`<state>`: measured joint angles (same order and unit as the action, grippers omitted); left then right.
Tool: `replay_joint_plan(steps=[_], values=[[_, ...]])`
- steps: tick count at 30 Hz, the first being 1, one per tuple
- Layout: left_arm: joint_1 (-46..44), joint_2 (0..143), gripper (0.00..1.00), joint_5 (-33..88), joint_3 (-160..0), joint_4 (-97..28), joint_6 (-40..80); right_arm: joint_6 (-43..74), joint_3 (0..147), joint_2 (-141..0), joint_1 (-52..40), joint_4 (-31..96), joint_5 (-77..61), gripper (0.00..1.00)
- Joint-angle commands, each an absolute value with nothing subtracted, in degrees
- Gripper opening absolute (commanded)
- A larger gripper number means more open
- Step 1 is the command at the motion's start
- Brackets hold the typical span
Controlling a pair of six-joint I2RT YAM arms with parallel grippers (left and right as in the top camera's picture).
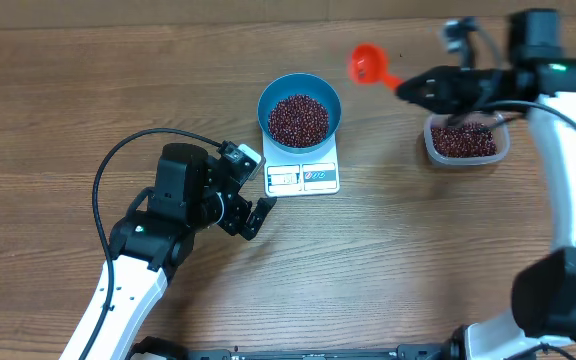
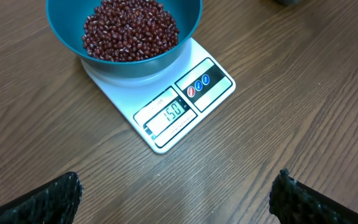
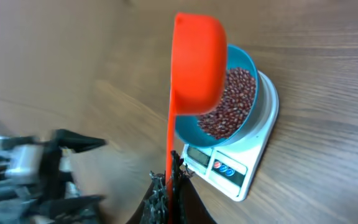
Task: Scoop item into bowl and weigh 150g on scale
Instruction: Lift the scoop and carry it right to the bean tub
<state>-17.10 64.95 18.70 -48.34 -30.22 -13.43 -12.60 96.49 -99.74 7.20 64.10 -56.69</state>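
Observation:
The scale [image 1: 304, 178] shows the asked weight, so next my right gripper will swing away from the bowl, lower the scoop into the clear plastic container [image 1: 462, 141] and let go of the scoop's handle.
The blue bowl [image 1: 299, 97] holds a heap of dark red beans [image 1: 298, 119] and stands on the white scale [image 1: 304, 178], whose display [image 2: 169, 112] reads 150. My left gripper [image 1: 256, 195] hovers low over the table just in front of the scale, open, with nothing between its fingers [image 2: 64, 193]. My right gripper [image 1: 418, 88] is shut on the handle of an orange scoop [image 1: 366, 64], held in the air to the right of the bowl. In the right wrist view the scoop [image 3: 197, 62] stands ahead of the gripper [image 3: 169, 182], with the bowl [image 3: 253, 74] behind it.
A clear plastic container [image 1: 466, 141] with more beans sits at the right, under the right arm. The left arm's black cable [image 1: 118, 160] loops over the table at the left. The left arm shows blurred in the right wrist view [image 3: 36, 168].

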Motion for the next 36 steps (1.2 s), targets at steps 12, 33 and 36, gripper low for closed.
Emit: replay_joint_plan(steps=[12, 33, 36], values=[[-16.8, 65.3, 1.0, 19.1, -48.1, -30.2, -12.6, -26.3, 98.4, -96.3, 29.3, 79.4, -65.7, 0.04], [-16.8, 65.3, 0.99, 19.1, -48.1, -30.2, -12.6, 6.7, 91.9, -98.0, 8.2, 74.3, 12.8, 0.04], [-16.8, 65.3, 1.0, 19.1, -48.1, -30.2, -12.6, 10.5, 91.9, -98.1, 3.9, 75.3, 20.3, 0.04]])
